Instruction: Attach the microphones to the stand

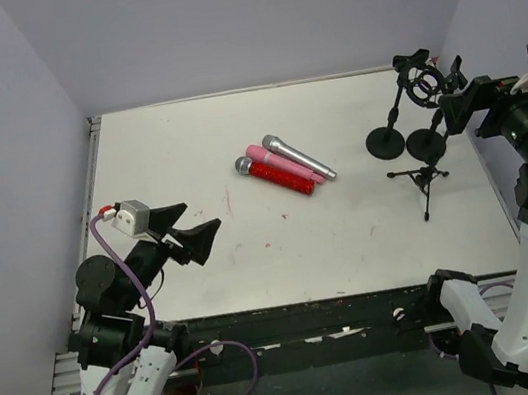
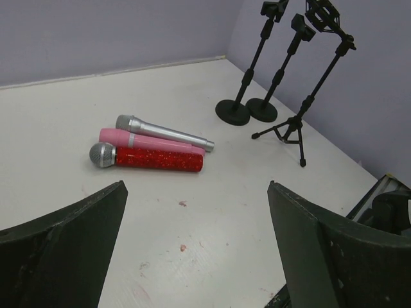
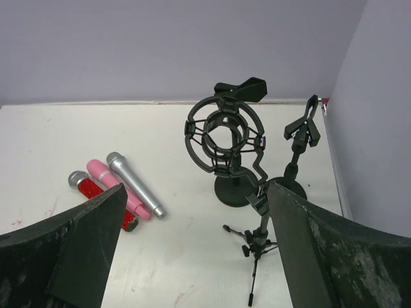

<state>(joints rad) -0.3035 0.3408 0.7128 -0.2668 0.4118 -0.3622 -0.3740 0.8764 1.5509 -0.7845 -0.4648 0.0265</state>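
The slim part of the pole just below the shock mount is bare, so the robot's right gripper will move down toward the tripod [image 1: 424, 181] next and bring its open fingers around the pole there.
Three microphones lie side by side mid-table: the glittery red one [image 1: 283, 176], the pink one [image 1: 275, 159] and the silver-grey one [image 1: 299, 157]. They show in the left wrist view as red [image 2: 153, 158], pink [image 2: 149, 138], silver [image 2: 166, 132], and in the right wrist view as red [image 3: 135, 185], pink [image 3: 113, 185], silver too. Three black stands are at the right: two round-based ones [image 1: 385, 143] [image 1: 426, 144] and a tripod [image 1: 424, 181] with a shock mount [image 3: 221, 138]. My left gripper [image 1: 194, 231] [image 2: 196, 186] is open and empty, left of the microphones. My right gripper [image 1: 446, 94] [image 3: 196, 189] is open and empty, above and in front of the stands.
Grey walls enclose the table at the back and on both sides. The right wall is close behind the stands [image 2: 262, 109]. The table's front edge [image 1: 292, 306] has a dark rail. Faint red stains mark the white surface [image 2: 182, 203].
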